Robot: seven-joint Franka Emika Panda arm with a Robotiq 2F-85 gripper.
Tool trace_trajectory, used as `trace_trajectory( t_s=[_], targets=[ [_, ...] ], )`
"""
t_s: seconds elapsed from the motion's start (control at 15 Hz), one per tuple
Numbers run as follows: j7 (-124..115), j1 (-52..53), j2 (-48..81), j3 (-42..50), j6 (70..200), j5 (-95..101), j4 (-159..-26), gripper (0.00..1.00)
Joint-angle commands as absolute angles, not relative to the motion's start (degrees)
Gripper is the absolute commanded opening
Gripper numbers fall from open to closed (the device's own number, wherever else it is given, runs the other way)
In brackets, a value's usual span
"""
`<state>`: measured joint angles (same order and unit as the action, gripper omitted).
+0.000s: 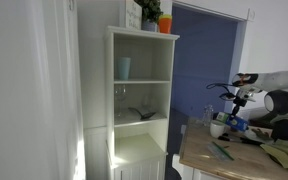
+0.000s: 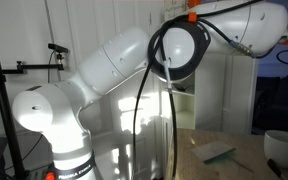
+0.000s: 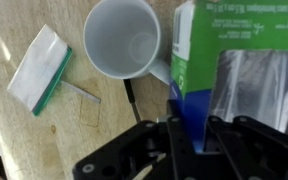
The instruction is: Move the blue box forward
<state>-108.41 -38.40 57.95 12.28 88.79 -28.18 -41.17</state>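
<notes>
I will next bring the blue box down to the wooden table, moving it a little away from the white mug.
In the wrist view my gripper [image 3: 189, 135] is shut on the blue box [image 3: 192, 90], a carton with a blue side and a green face with white printing. It is held on edge between the fingers, above the wooden table [image 3: 14, 25]. In an exterior view the gripper [image 1: 236, 118] hangs low over the table [image 1: 219, 160] with the blue box [image 1: 240, 125] in it. The box and gripper are hidden in the exterior view filled by the arm.
A white mug [image 3: 124, 38] stands just left of the box; it also shows in both exterior views [image 1: 217, 129] [image 2: 284, 148]. A flat white and green packet [image 3: 39, 68] [image 2: 214, 151] lies further left. Clear plastic [image 3: 259, 85] is on the right. A white shelf unit [image 1: 139, 95] holds a pale blue cup [image 1: 124, 68].
</notes>
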Motion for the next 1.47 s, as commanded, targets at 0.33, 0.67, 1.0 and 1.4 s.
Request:
trace_trajectory(
  t_s=[0.33, 0.67, 1.0, 1.4],
  targets=[
    [-109.8, -40.9, 64.5, 7.4, 94.6, -24.3, -32.7, 0.02],
    [-110.0, -41.2, 66.9, 7.1, 94.6, -21.6, -29.8, 0.02],
    [-109.6, -41.2, 69.4, 6.7, 94.6, -19.2, -26.8, 0.02],
    [-109.8, -41.1, 71.6, 5.9, 93.0, -17.6, -24.4, 0.02]
  ],
)
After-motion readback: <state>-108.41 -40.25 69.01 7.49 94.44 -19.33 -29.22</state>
